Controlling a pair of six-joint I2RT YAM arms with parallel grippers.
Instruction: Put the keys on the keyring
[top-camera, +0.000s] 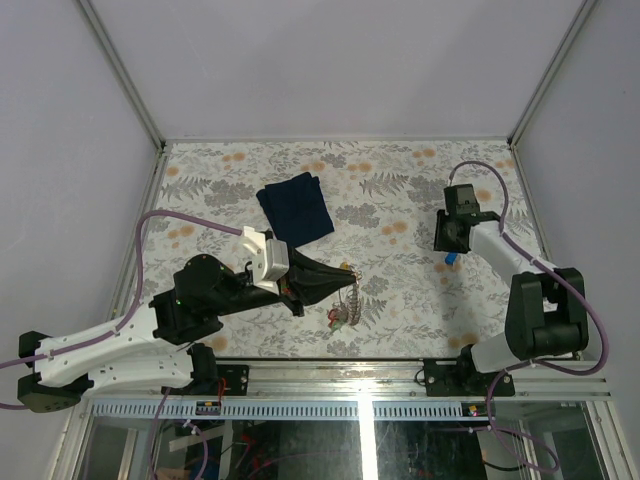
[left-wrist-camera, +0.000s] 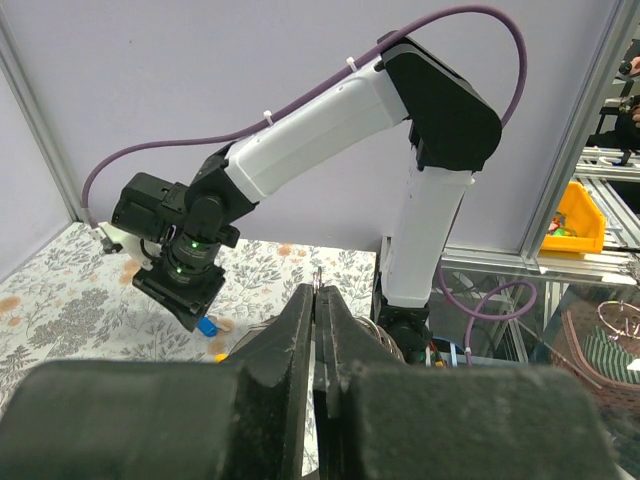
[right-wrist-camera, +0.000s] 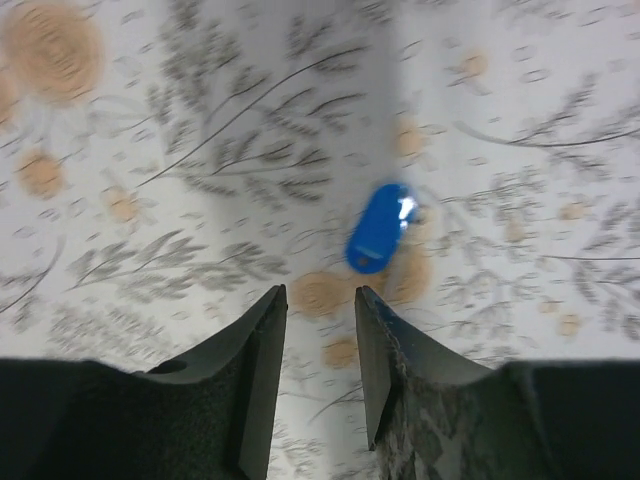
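Observation:
The robot's right gripper will next go down toward the right in the wrist view, onto the far end of the blue-tagged key's tag, because the key lies flat below there.
My left gripper (top-camera: 343, 273) is shut on the keyring (top-camera: 352, 292), a thin silvery wire. Its end sticks up between the closed fingertips (left-wrist-camera: 303, 300) in the left wrist view. A few keys (top-camera: 339, 317) with red and green tags hang on the ring below the gripper. One key with a blue tag (right-wrist-camera: 380, 228) lies flat on the flowered tabletop. My right gripper (right-wrist-camera: 320, 295) hovers just above and short of it, open, with nothing between its fingers. The top view shows this blue key (top-camera: 452, 258) under the right gripper (top-camera: 446, 250).
A dark navy folded cloth (top-camera: 296, 206) lies at the back middle of the table (top-camera: 400, 190). Grey walls with metal posts close in the table on three sides. A small yellow piece (left-wrist-camera: 220, 354) shows beside my left fingers.

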